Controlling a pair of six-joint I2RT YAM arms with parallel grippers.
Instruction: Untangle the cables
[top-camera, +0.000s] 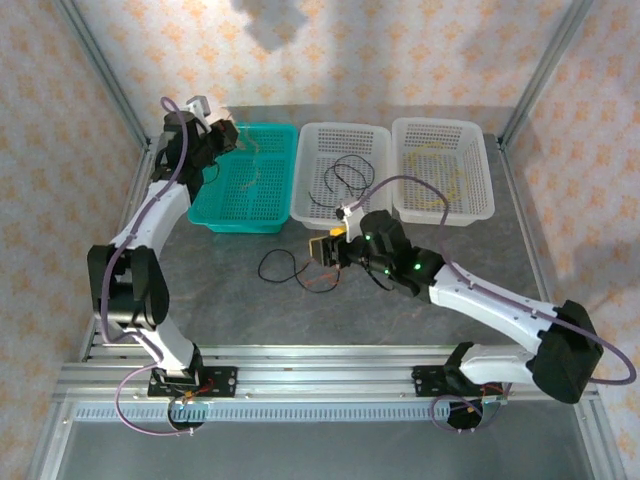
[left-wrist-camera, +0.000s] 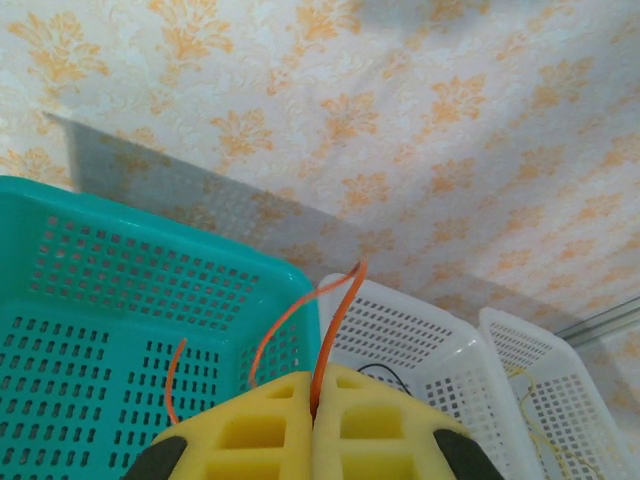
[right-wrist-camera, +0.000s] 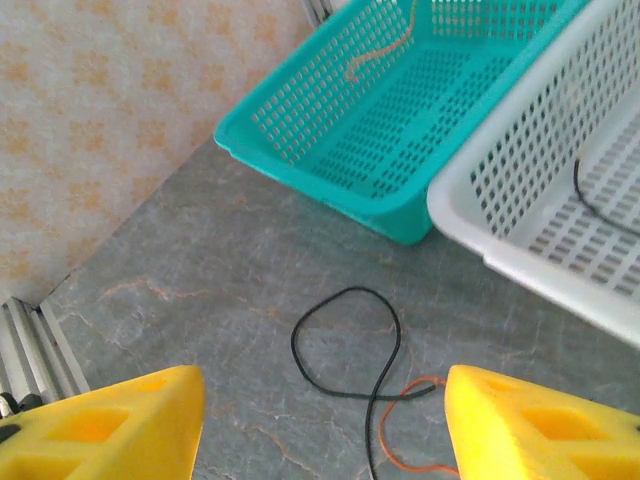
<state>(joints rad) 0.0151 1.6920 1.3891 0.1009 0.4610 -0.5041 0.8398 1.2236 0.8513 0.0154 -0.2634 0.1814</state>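
Part of the orange-brown cable already hangs inside the teal basket below my left gripper, so the cable should next be lowered toward the basket's bottom and released there by my left gripper.
My left gripper (top-camera: 224, 140) hangs over the teal basket (top-camera: 250, 180), shut on an orange-brown cable (left-wrist-camera: 335, 320) that arcs up from between its yellow pads (left-wrist-camera: 250, 430). My right gripper (right-wrist-camera: 322, 395) stands open above the table. A black cable (right-wrist-camera: 345, 292) lies looped below its spread fingers, crossing a second orange-brown cable (right-wrist-camera: 385, 445). In the top view this pair, the black cable (top-camera: 280, 265) and the orange-brown one (top-camera: 320, 283), rests just left of the right gripper (top-camera: 325, 250). Another black cable (top-camera: 345, 175) lies in the middle white basket (top-camera: 340, 215). A yellow cable (top-camera: 440, 175) lies in the right white basket (top-camera: 480, 170).
The three baskets stand side by side at the back of the grey table (top-camera: 230, 300). Metal frame rails (top-camera: 130, 200) run along the table's sides. Patterned walls close in the back and sides. An orange strand (right-wrist-camera: 375, 55) hangs inside the teal basket (right-wrist-camera: 400, 130).
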